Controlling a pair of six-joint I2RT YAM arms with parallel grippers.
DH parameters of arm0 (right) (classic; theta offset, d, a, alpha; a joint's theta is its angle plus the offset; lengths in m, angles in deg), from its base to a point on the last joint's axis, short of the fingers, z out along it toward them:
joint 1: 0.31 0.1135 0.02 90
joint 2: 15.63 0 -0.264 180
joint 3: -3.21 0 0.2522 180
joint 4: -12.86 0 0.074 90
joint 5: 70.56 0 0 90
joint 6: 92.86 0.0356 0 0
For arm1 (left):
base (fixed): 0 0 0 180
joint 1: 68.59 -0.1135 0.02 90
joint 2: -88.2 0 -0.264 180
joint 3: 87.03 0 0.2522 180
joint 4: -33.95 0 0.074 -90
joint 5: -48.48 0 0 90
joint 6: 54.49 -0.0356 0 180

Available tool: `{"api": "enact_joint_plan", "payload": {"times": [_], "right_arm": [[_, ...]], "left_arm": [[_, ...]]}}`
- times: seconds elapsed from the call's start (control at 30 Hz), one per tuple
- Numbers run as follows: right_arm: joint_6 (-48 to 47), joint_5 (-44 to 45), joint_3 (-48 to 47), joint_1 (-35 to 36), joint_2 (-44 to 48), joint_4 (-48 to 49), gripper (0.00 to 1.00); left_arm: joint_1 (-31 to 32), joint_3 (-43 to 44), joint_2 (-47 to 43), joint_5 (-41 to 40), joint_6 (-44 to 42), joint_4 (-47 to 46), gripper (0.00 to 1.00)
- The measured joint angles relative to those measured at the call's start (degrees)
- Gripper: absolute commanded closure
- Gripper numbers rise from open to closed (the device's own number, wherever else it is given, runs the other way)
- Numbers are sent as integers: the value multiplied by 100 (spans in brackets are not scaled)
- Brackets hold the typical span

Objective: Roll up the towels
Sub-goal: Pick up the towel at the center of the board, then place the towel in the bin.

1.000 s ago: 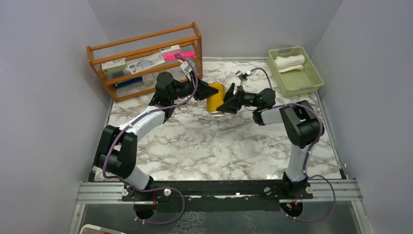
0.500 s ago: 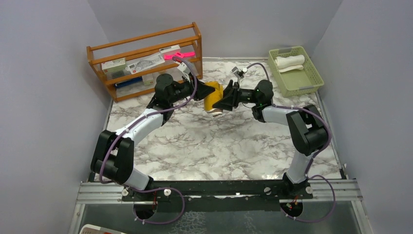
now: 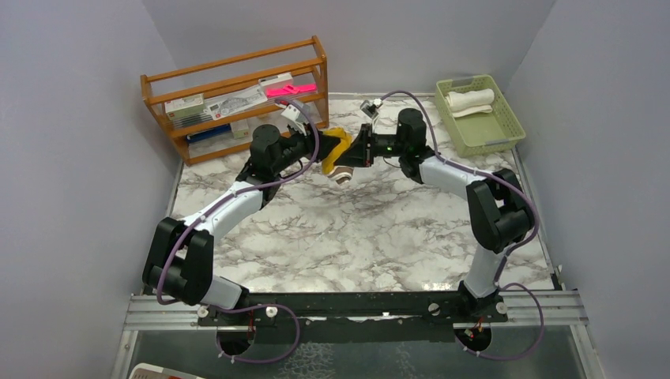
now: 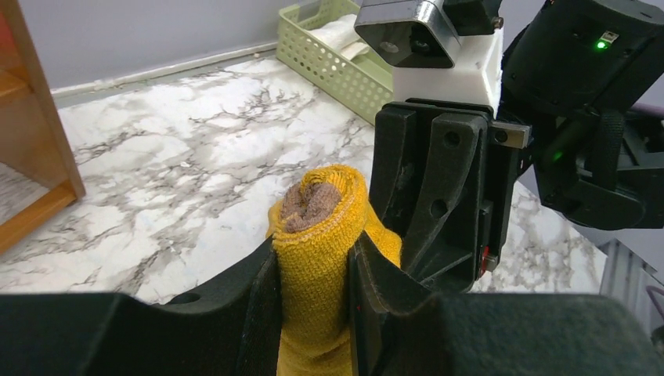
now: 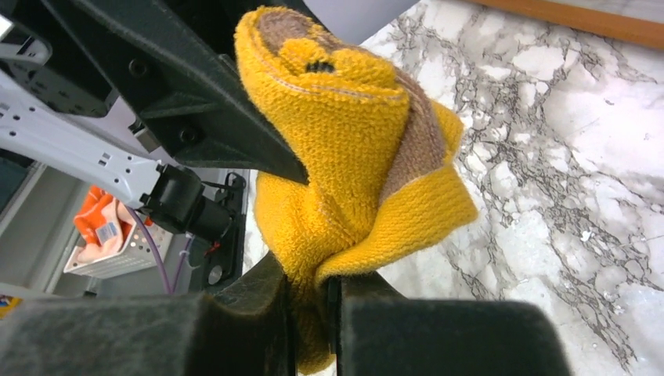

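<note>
My right gripper will next move across to the right in the top view, put the mustard-yellow towel down next to the cream-white one on the bare bottom of the basket and let go.
The mustard-yellow towel (image 3: 333,156), rolled into a thick bundle, hangs above the marble table at the back centre, pinched from both sides. My left gripper (image 3: 322,147) is shut on its body (image 4: 317,235) from the left. My right gripper (image 3: 352,153) is shut on a fold at its other end (image 5: 344,117), with the cloth squeezed thin between the fingers (image 5: 266,301). Both grippers nearly touch. The cream-white towel (image 3: 470,100) lies rolled inside the green basket.
A pale green basket (image 3: 494,130) stands at the back right corner. A wooden rack (image 3: 237,99) with papers and a pink item stands at the back left, close behind my left arm. Grey walls close in three sides.
My right gripper has shut on the yellow towel. Both grippers and the towel have moved left and toward the back, and the roll now tilts.
</note>
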Motion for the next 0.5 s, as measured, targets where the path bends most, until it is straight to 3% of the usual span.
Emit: {"api": "enact_joint_plan", "payload": {"times": [0.1,0.17,0.2,0.33,0.5], "right_arm": [[-76,118,-144,9,-48,-297,99],[-127,243,-153,13,-26,-391,99],[-140,365,-131,-15,7,-396,99],[61,909,387,-350,476,-177,99],[1080,1985,1335,-1969,1051,1196,99]], "left_arm": [[0,0,-2,-190,9,15,39],[-24,28,-7,-304,72,101,10],[-63,76,-7,-332,116,186,3],[-507,616,-7,-229,496,752,1],[-1388,1416,-7,-105,758,1158,1]]}}
